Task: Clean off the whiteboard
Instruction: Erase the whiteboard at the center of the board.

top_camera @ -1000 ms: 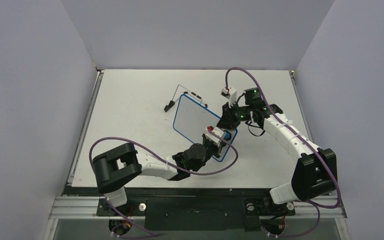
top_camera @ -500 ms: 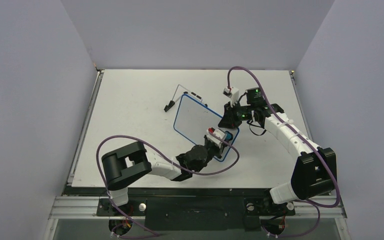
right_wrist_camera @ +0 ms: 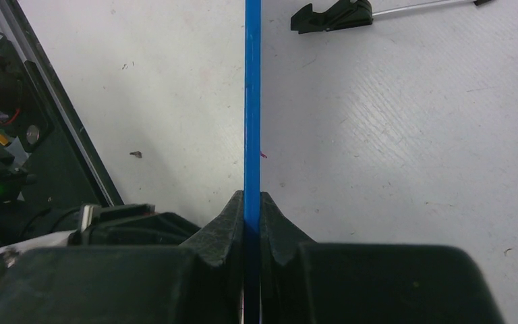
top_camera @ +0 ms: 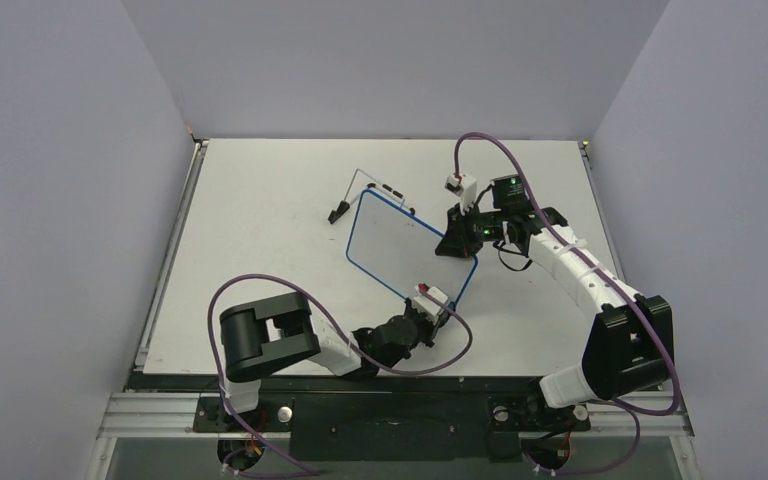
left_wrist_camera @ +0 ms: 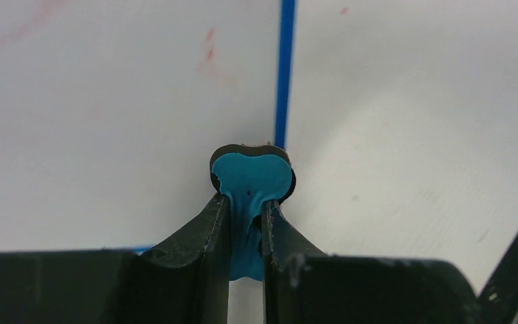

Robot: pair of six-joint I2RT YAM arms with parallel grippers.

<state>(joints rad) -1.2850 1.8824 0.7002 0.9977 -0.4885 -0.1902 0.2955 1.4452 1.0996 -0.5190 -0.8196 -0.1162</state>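
Note:
I should next move my left gripper to the left in the top view, past the board's near corner, and let go of the eraser (left_wrist_camera: pixel 251 177) on the clear, bare tabletop.
The whiteboard (top_camera: pixel 405 245), white with a thin blue rim, lies tilted mid-table. My right gripper (top_camera: pixel 457 243) is shut on its right edge; in the right wrist view the blue rim (right_wrist_camera: pixel 251 101) runs edge-on between the closed jaws of this gripper (right_wrist_camera: pixel 251 201). My left gripper (top_camera: pixel 438 301) sits at the board's near corner, shut on a small blue eraser (left_wrist_camera: pixel 251 177) squeezed between its fingers. The eraser presses down right at the rim (left_wrist_camera: pixel 284 67). Faint red smudges (left_wrist_camera: pixel 209 54) remain on the board surface (left_wrist_camera: pixel 108 121).
The silver wire stand (top_camera: pixel 360 187) pokes out past the board's far-left corner, its black foot (right_wrist_camera: pixel 330 17) resting on the table. Grey walls close in the table (top_camera: pixel 260 250) on three sides. Purple cables loop from both arms.
My left arm has come down, bringing the eraser down onto the board's near corner. The right gripper has kept its hold on the rim.

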